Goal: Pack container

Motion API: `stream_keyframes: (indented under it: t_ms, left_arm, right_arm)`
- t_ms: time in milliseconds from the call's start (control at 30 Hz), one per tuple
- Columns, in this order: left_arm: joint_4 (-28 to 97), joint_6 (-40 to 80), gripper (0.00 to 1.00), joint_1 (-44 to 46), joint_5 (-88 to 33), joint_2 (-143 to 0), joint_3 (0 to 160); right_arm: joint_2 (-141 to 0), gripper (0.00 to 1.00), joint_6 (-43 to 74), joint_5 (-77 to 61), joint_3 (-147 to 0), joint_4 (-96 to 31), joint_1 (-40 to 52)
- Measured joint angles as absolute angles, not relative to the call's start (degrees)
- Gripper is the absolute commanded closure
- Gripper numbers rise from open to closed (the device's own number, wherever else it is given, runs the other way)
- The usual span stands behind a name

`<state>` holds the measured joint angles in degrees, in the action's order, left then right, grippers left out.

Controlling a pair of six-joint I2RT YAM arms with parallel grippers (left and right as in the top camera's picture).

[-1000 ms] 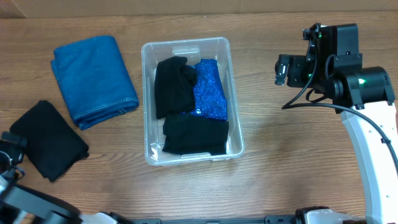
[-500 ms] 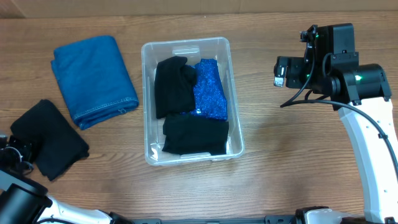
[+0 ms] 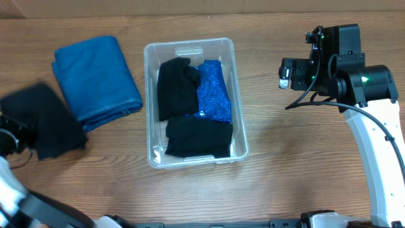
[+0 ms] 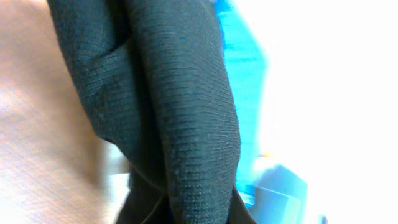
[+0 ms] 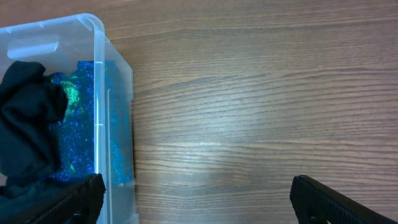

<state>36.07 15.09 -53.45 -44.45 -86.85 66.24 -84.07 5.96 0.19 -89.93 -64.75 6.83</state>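
Note:
My left gripper goes to the right in the overhead view next, then lowers its cloth onto the near black cloth in the container.
The clear container [image 3: 149, 95] stands mid-table and holds two black folded cloths [image 3: 176, 88] and a sparkly blue cloth [image 3: 214, 94]. At the far left my left gripper [image 3: 16, 136] is shut on a black folded cloth [image 3: 45, 123], which shows blurred in the overhead view. That black cloth [image 4: 174, 112] fills the left wrist view and hides the fingers. My right gripper [image 3: 288, 73] is open to the right of the container, with nothing in it. The right gripper [image 5: 202, 202] has bare wood between its fingers, and the container's wall [image 5: 115, 112] is at its left.
A folded blue denim cloth [image 3: 95, 79] lies left of the container, just beyond the black cloth. A bright blue blur [image 4: 242, 93] shows behind the black cloth in the left wrist view. Bare wood [image 3: 297, 158] spreads right of the container.
My left gripper has gone from open to shut on the black cloth, and the cloth has shifted up and left off its spot. The right arm has barely moved.

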Motion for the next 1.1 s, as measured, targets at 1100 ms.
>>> stream_keyframes:
  t_ms: [1100]
  left_arm:
    - [27.1,54.7,0.96,33.1,-12.3,-90.4,66.2]
  right_arm:
    - [-84.1,0.0,6.0,0.2,-89.9,-65.2,6.8]
